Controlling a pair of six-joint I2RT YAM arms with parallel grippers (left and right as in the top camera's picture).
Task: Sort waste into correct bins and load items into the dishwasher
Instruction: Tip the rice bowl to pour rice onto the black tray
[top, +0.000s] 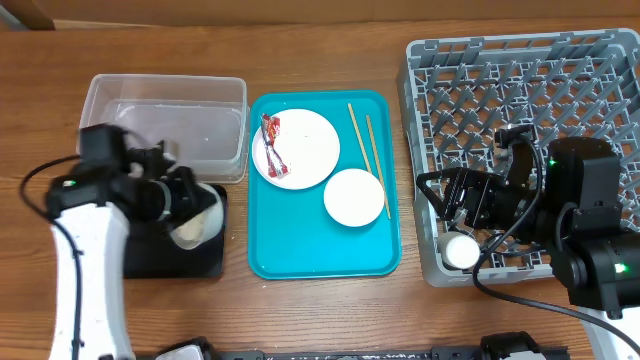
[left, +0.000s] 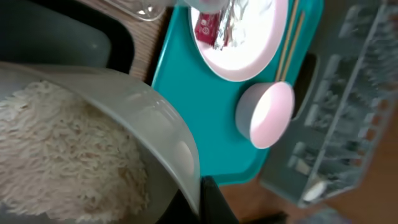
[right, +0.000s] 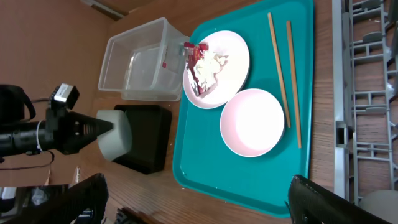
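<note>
The left gripper tips the bowl empty next. It then comes down onto the teal tray's bare near part, since this lies to its right in the overhead view.
My left gripper is shut on the rim of a white bowl and holds it tilted over the black tray. In the left wrist view the jaws pinch the bowl wall, and white rice fills the bowl. The large plate on the teal tray carries the red wrapper and a tissue wad. A second bowl and two chopsticks lie beside the plate. My right gripper is open and empty at the dish rack's left edge. A small cup sits in the rack.
The clear tub stands behind the black tray, touching the teal tray's left side. The teal tray lies between the bins and the rack. The right wrist view shows its fingers spread wide above the rack's left edge.
</note>
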